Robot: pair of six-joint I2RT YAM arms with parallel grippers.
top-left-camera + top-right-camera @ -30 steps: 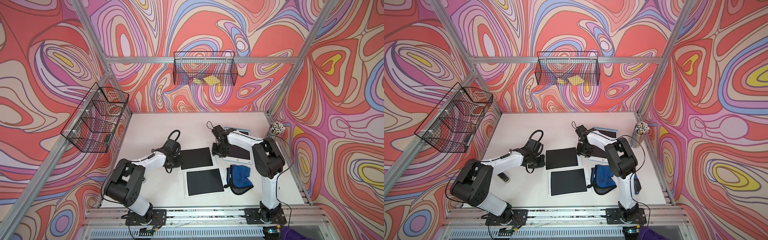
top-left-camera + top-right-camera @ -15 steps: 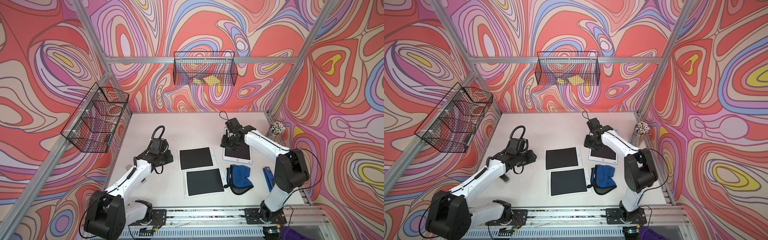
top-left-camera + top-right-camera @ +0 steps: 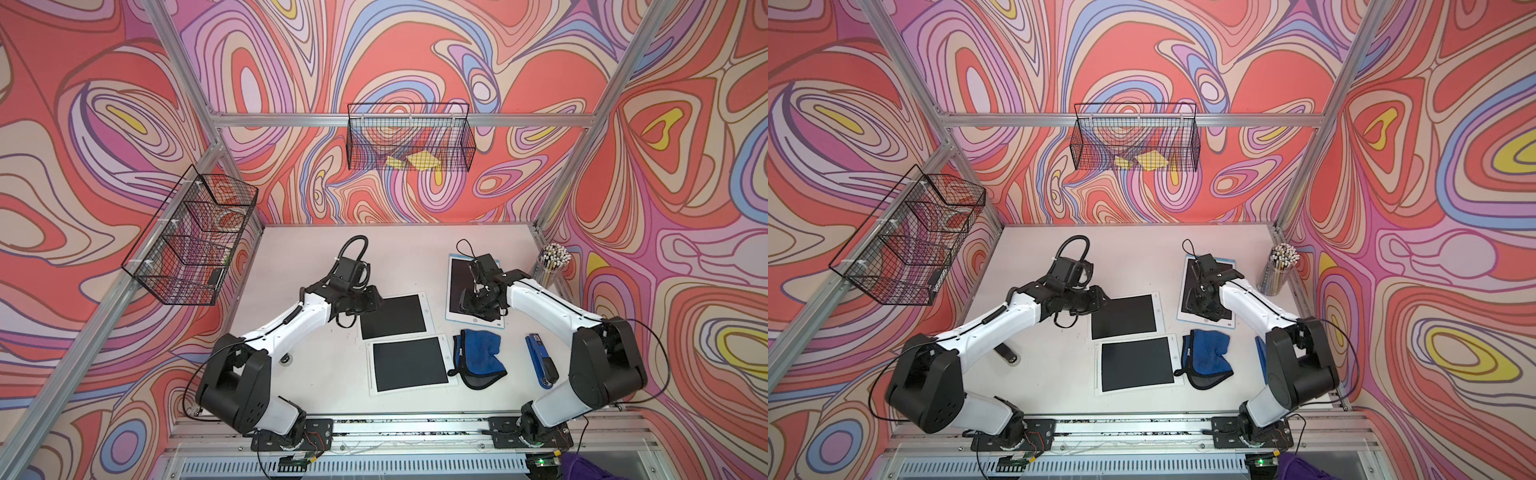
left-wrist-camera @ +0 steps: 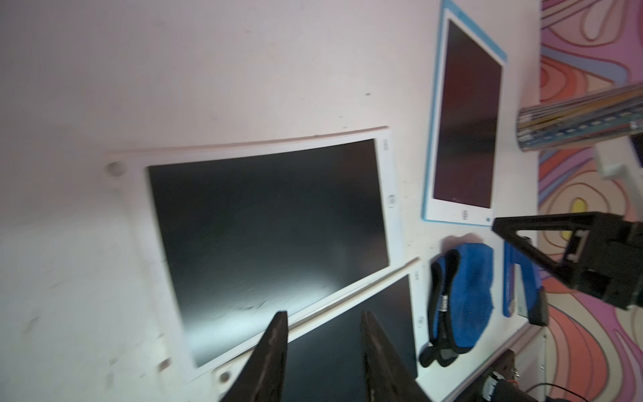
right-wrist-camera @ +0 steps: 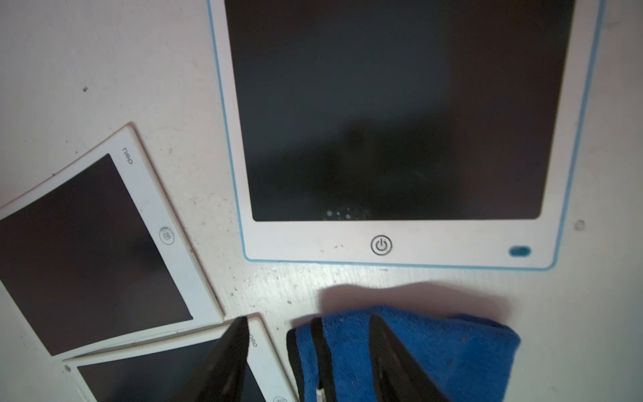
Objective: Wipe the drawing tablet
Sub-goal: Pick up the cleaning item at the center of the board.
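I will bring my open right gripper back and down from the blue-rimmed tablet's near end onto the blue cloth's middle (image 3: 481, 353), as the cloth is nearer the base.
Three drawing tablets lie flat on the table. Two are white-framed, one farther back (image 3: 395, 316) (image 4: 264, 226) and one nearer the front (image 3: 409, 363) (image 5: 156, 379). The third, blue-rimmed tablet (image 3: 457, 274) (image 5: 396, 104) is at the back right. A crumpled blue cloth (image 3: 478, 357) (image 5: 435, 355) lies just in front of it. My left gripper (image 3: 374, 301) (image 4: 323, 334) hovers at the farther white tablet's left edge, open and empty. My right gripper (image 3: 480, 309) (image 5: 309, 330) hangs over the blue-rimmed tablet's near end, open and holding nothing, with the cloth's edge below it.
A blue stapler (image 3: 540, 361) lies right of the cloth. A cup of pencils (image 3: 552, 266) stands at the back right corner. Wire baskets hang on the back wall (image 3: 409, 141) and the left wall (image 3: 191, 241).
Both arms have changed pose. The left gripper has shifted right to the tablet's edge. The right gripper has moved right and toward the front over the blue-rimmed tablet, and its jaws are wider.
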